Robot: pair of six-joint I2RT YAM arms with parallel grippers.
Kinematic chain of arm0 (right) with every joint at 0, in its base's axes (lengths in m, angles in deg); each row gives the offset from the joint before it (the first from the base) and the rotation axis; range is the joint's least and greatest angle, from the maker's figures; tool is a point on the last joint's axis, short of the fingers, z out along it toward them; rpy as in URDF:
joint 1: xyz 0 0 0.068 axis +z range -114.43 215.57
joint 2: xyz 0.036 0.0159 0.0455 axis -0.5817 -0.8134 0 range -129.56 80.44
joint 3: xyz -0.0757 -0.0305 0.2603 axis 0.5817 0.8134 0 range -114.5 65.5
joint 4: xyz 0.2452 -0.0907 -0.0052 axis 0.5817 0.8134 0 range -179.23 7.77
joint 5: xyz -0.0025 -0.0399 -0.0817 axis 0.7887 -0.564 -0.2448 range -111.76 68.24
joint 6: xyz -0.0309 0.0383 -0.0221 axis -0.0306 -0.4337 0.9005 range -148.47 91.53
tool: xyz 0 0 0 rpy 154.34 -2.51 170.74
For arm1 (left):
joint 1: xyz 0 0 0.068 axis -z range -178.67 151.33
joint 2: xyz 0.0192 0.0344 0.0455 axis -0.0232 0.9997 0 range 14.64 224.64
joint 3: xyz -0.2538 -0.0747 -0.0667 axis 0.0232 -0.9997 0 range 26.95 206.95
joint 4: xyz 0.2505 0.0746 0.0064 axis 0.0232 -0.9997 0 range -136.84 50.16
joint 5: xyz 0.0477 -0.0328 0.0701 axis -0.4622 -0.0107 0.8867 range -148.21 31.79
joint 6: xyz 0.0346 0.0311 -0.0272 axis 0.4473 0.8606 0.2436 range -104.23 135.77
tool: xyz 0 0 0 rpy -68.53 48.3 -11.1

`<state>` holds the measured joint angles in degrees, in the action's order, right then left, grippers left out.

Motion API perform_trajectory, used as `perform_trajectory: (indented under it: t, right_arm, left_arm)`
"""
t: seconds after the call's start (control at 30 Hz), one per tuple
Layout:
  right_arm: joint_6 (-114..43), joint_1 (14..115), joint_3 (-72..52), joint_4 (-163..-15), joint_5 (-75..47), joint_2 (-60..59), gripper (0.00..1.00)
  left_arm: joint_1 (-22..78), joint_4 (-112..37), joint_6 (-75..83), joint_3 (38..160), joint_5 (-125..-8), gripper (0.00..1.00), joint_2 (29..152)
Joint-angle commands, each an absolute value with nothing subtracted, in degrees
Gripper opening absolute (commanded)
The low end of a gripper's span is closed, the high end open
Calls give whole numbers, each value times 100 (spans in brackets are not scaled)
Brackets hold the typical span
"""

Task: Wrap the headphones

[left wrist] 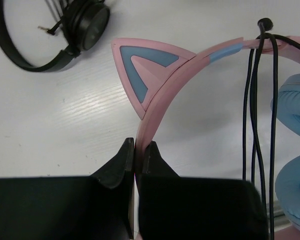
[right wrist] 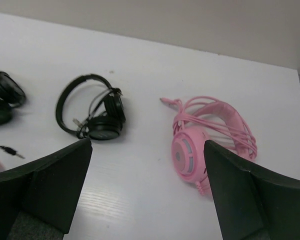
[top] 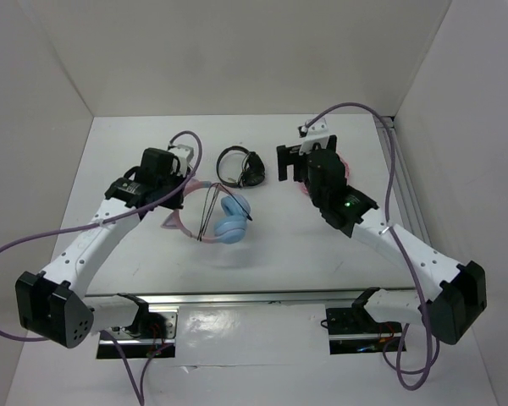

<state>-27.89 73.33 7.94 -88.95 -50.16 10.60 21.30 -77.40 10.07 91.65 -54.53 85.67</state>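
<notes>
I should next move my left gripper left in the top view, then down to release the headphones' headband over the table's empty far corner.
The headphones [top: 231,222] hang from my left gripper, above the table: light blue ear cups, thin pink headband [left wrist: 162,95] with a cat ear [left wrist: 140,67]. Their black cable [left wrist: 255,100] is looped over the headband in several strands, its plug end at the top. My left gripper [left wrist: 138,150] is shut on the pink headband just below the cat ear; it also shows in the top view [top: 165,173]. My right gripper [right wrist: 147,150] is open and empty, above bare table, left of the all-pink headphones [right wrist: 210,135]; it also shows in the top view [top: 309,165].
Black headphones [top: 241,167] lie at the back middle, also in the right wrist view [right wrist: 92,112] and the left wrist view [left wrist: 55,30]. Another black ear cup pair [right wrist: 2,97] shows at the left edge there. White walls enclose the table.
</notes>
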Motion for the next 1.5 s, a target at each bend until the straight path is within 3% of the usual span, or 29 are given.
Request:
perform_trajectory:
  t: [0.0, 0.5, 0.87, 1.13, 1.47]
  right_arm:
    - [-3303, 7301, 223, -8168, -4585, 1382, 100]
    - [-3480, 7477, 336, -8000, -3565, 1277, 100]
    - [-3480, 7978, 450, -8053, -3432, 1102, 100]
    - [-3305, 8373, 450, -7991, -3871, 899, 100]
    - [-3304, 8619, 398, -8061, -3977, 785, 100]
  left_arm:
    - [1665, -7193, 330, 9040, -4951, 0, 8425]
    - [-833, -7315, -1568, 10454, -3941, 0, 9769]
    - [-1624, -8193, -2799, 12668, -2991, 0, 12643]
    - [-2274, -7764, -3107, 12284, -2929, 0, 12925]
    - [-2337, -7350, -3090, 11686, -3307, 0, 12925]
